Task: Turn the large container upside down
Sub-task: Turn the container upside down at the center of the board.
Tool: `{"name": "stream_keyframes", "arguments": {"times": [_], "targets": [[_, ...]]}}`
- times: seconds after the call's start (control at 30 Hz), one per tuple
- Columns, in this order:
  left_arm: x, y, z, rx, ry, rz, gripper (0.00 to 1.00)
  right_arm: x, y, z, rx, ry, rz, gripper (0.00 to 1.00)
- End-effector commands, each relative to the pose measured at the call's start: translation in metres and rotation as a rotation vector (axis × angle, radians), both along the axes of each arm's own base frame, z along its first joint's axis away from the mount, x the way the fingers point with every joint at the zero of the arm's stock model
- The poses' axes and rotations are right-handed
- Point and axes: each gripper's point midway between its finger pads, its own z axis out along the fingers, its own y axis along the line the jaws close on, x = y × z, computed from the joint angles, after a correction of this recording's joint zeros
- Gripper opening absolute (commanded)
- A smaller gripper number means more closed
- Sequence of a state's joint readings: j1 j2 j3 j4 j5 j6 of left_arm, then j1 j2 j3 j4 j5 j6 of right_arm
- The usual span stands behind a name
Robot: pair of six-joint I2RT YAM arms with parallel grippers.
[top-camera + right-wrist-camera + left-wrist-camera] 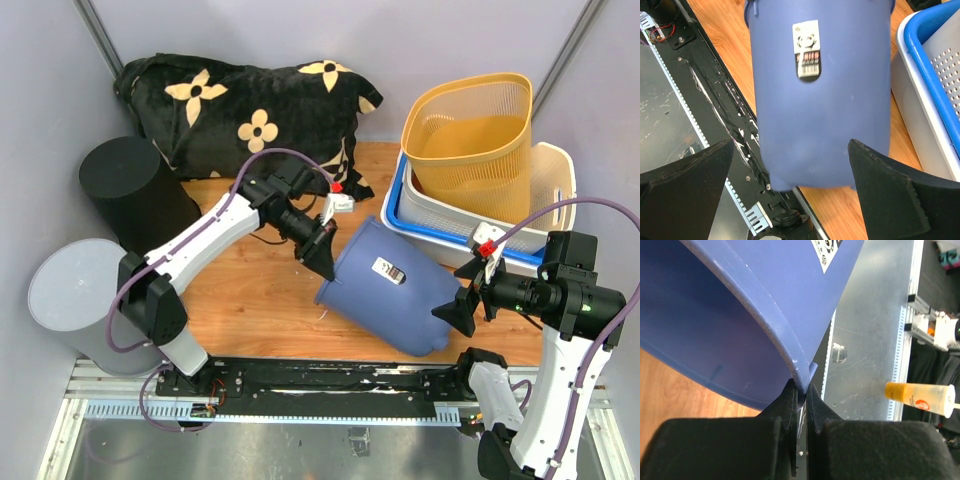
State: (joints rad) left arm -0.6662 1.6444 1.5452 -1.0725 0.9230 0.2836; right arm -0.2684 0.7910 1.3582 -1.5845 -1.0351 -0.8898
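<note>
The rim of the container should swing to the left in the top view next, and my left gripper should then lower and release it, as bare wood lies below on that side.
The large container [390, 285] is a blue bin with a white label, lying on its side on the wooden table, its mouth toward the left and its base toward the right. My left gripper [322, 252] is at the mouth, shut on the rim. In the left wrist view the black fingertips [790, 392] pinch the rim's edge of the container [740, 300]. My right gripper [455, 312] stands open just off the base. In the right wrist view its gripper [791, 145] has the container [820, 100] between and beyond the wide-apart fingers, with no touch visible.
A black flowered pillow [240, 100] lies at the back. A black cylinder [130, 190] and a grey one [75, 300] stand at the left. A yellow basket [470, 130] sits in a white basket [550, 190] in a blue tray [400, 215] at the right. A black rail [330, 380] runs along the front.
</note>
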Motion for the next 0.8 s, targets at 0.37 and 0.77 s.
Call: {"name": "stream_keyframes", "arguments": {"times": [0.37,0.77], "targets": [[0.086,0.120,-0.053,-0.171,0.332,0.352,0.00,-0.004,0.001,-0.004,-0.003,0.024,0.013,0.99],[0.114,0.200,-0.110,-0.121,0.361,0.516,0.00,0.000,0.001,-0.004,0.014,0.050,0.013,0.99]]}}
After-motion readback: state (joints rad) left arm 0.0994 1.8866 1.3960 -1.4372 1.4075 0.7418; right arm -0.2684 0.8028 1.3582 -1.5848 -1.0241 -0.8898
